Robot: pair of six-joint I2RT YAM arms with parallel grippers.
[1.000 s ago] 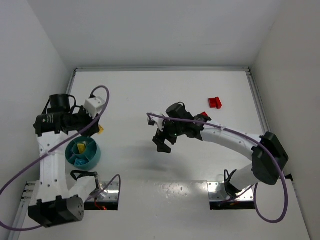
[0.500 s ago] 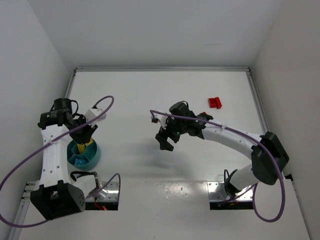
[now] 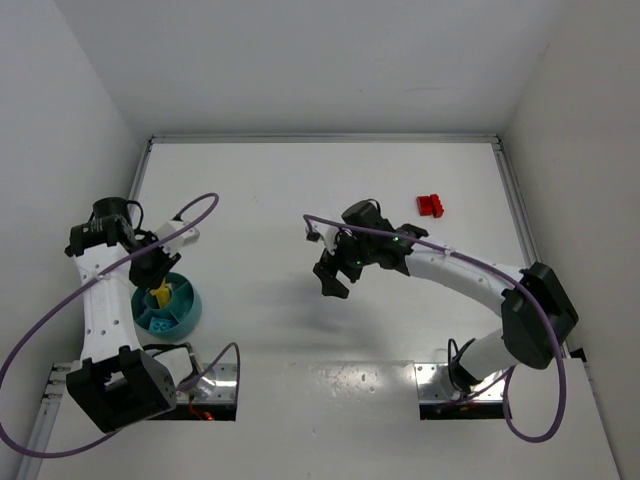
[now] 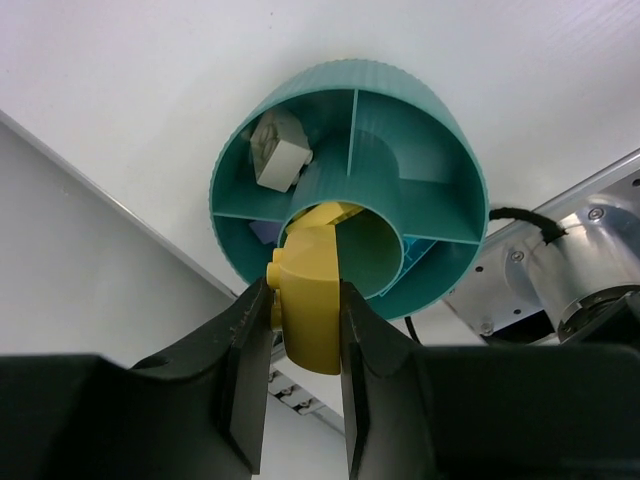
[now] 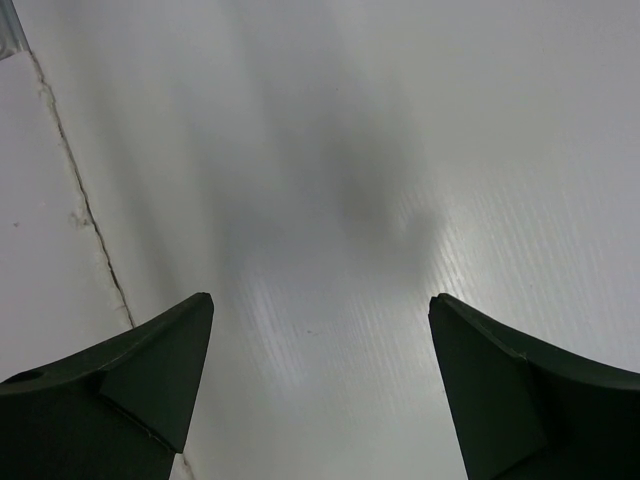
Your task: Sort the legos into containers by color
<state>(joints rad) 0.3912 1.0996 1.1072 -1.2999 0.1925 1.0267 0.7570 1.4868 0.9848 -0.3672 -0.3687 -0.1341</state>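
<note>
The robot will next lower the yellow lego in its left gripper toward the bowl's central hub [image 3: 163, 300] [image 4: 366, 254], that round opening, and let go of it there, since another yellow lego is already inside.
The round teal bowl [image 3: 186, 311] with inner dividers stands at the near left; it also shows in the left wrist view [image 4: 440, 150]. My left gripper [image 3: 157, 287] hovers over it, shut on a yellow lego [image 4: 310, 310] [image 3: 159, 297], held above the bowl's central hub. One compartment holds a pale brick [image 4: 278, 155]; a blue piece [image 4: 262, 231] lies in another. My right gripper [image 3: 332, 283] is open and empty above bare table at the centre; its fingertips [image 5: 150, 370] frame only white surface. Red legos [image 3: 432, 205] lie at the far right.
A small red piece [image 3: 408, 232] is hidden under the right arm. Two metal base plates [image 3: 215, 385] [image 3: 440, 385] sit at the near edge. White walls enclose the table on the left, back and right.
My left gripper has swung from beside the bowl to over it, carrying the yellow lego. My right gripper has shifted slightly right and stays open.
</note>
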